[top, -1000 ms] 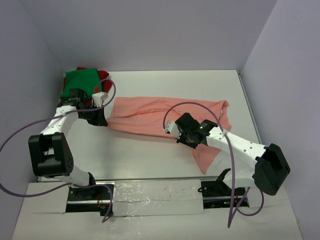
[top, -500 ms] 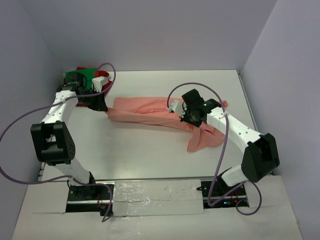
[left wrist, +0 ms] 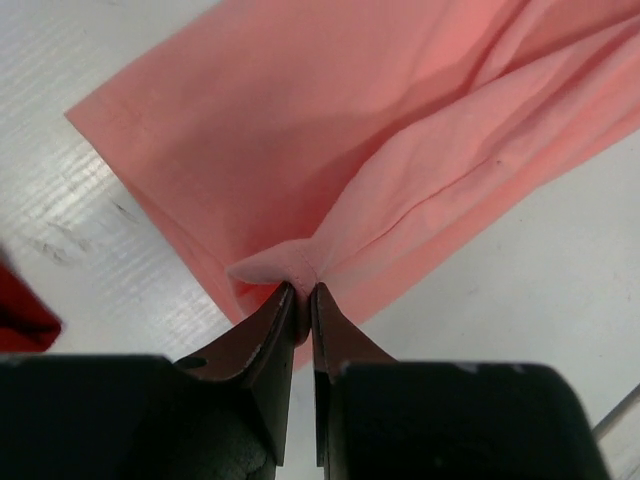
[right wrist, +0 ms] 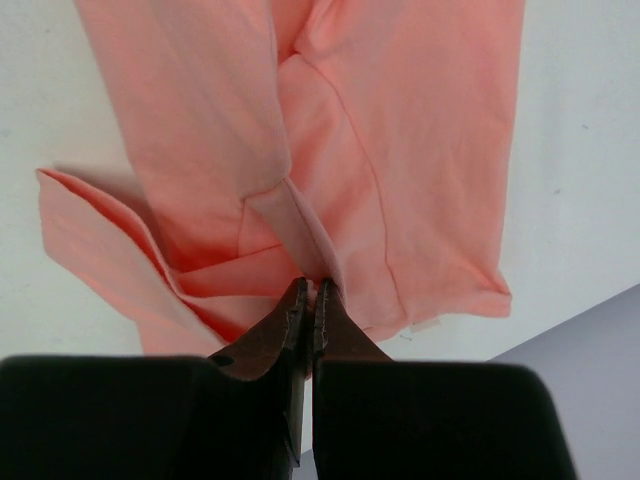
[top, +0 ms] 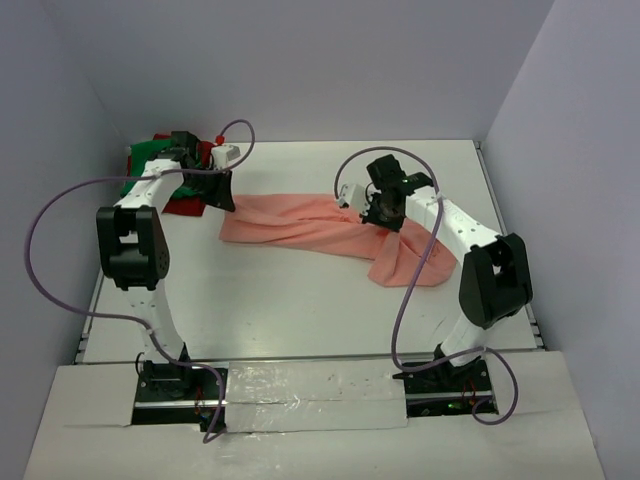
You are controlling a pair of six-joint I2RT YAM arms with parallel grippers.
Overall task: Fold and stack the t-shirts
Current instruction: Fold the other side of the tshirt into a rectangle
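One flap of the salmon-pink t-shirt trails toward the table's near edge, so my right gripper will next pull the t-shirt's fold outward, toward the back panel (right wrist: 415, 304), and then open.
The salmon-pink t-shirt (top: 310, 225) lies across the middle of the table, bunched lengthwise, its near edge held up by my two grippers. My left gripper (top: 226, 193) is shut on a fold of its left end (left wrist: 300, 275). My right gripper (top: 383, 210) is shut on a fold near its right end (right wrist: 318, 270). The green t-shirt (top: 148, 158) lies on the dark red t-shirt (top: 185, 205) at the back left, mostly hidden by my left arm. A corner of the red one shows in the left wrist view (left wrist: 20, 315).
The white table (top: 300, 310) is walled by pale panels at the back and both sides. Purple cables loop above both arms. A silver taped strip (top: 315, 390) runs along the near edge between the arm bases.
Both arms have swung toward the back of the table, folding the pink t-shirt's near edge over its back part, which stays on the table. The shirt has bunched into a narrower band, its right end still lying on the table.
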